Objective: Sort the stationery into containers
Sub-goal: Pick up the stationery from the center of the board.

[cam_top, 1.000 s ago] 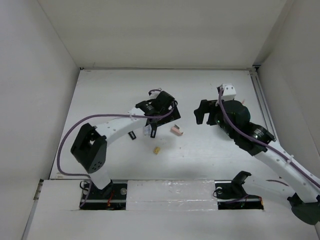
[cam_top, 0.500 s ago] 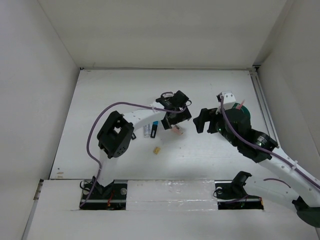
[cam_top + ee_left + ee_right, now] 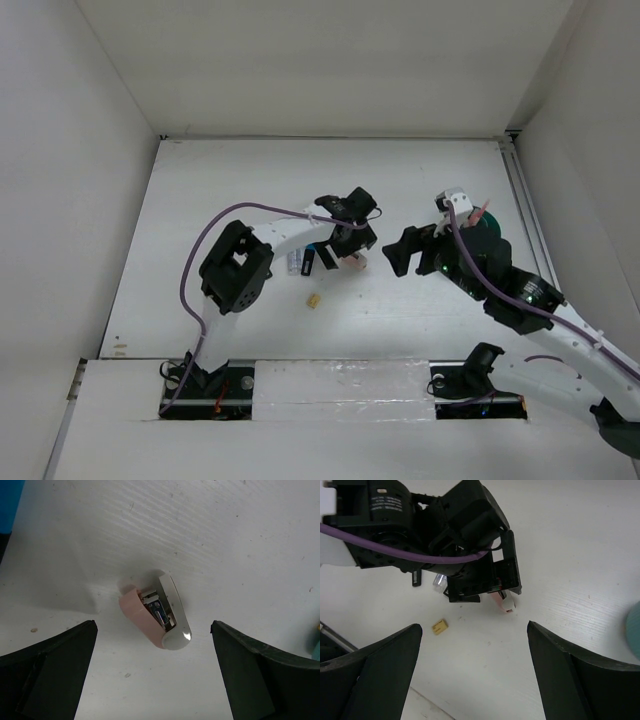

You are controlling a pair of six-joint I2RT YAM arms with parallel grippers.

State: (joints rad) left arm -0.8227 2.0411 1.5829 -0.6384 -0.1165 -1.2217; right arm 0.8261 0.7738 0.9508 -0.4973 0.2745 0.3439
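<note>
The pink stapler is below, between my open fingers, so I should bring my left gripper down over it next and close on its pink and white sides.
The pink stapler, pink on one side and white on the other, lies on the white table just ahead of my left gripper. That gripper is open, with the stapler near its fingertips and touching neither finger. From above, the stapler peeks out beside the left gripper. A clear bottle and a blue-capped marker lie to its left, and a tiny tan piece lies nearer. My right gripper hangs open and empty, facing the stapler. The teal cup is partly hidden behind the right arm.
White walls close the table in on the left, far and right sides. A rail runs along the right edge. The left arm's purple cable loops over the table. A salmon pencil tip sticks up from the cup.
My left gripper has swung right from the bottle and marker to the pink stapler and come down over it. The right arm has shifted slightly nearer.
</note>
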